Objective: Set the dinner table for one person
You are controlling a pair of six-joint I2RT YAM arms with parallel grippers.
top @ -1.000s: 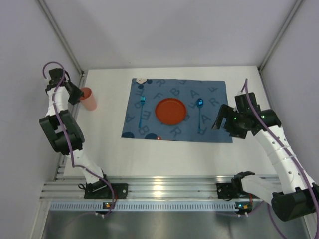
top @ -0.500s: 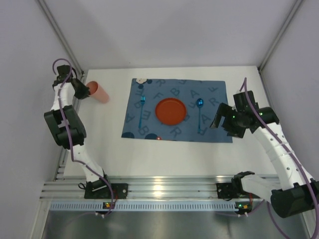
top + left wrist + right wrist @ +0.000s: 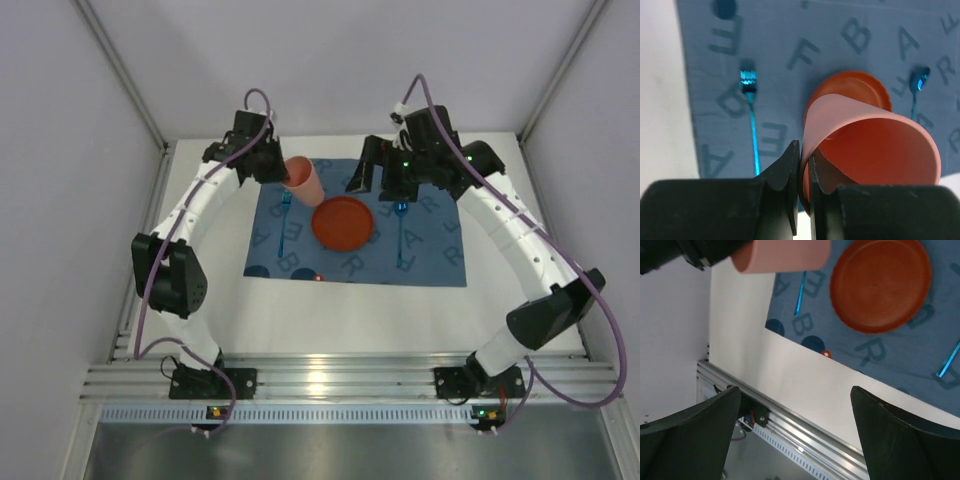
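Note:
My left gripper pinches only the cup's opposite side, so my right gripper will move to the salmon cup [image 3: 306,183] and bring its open fingers around the free part of the cup's rim facing it.
The white dinner table [image 3: 205,290] carries a dark blue lettered mat [image 3: 430,262]. On the mat lie an orange plate [image 3: 343,222], a blue fork [image 3: 285,228] to its left and a blue spoon [image 3: 402,232] to its right. My left gripper [image 3: 274,170] is shut on the rim of a salmon cup [image 3: 306,183] and holds it tilted above the mat's far left part. In the left wrist view the fingers [image 3: 790,165] pinch the cup wall [image 3: 875,145], with the plate [image 3: 850,82] below. My right gripper [image 3: 385,182] is open and empty, hovering above the mat's far middle.
An aluminium rail [image 3: 330,380] runs along the near edge of the table. White walls close in the left, right and back. The right wrist view shows the cup [image 3: 785,254], plate [image 3: 880,285], fork [image 3: 800,292] and bare table [image 3: 805,385].
My left arm has swung from the table's far left to over the mat, carrying the cup. My right arm has moved from the mat's right side to above its far middle.

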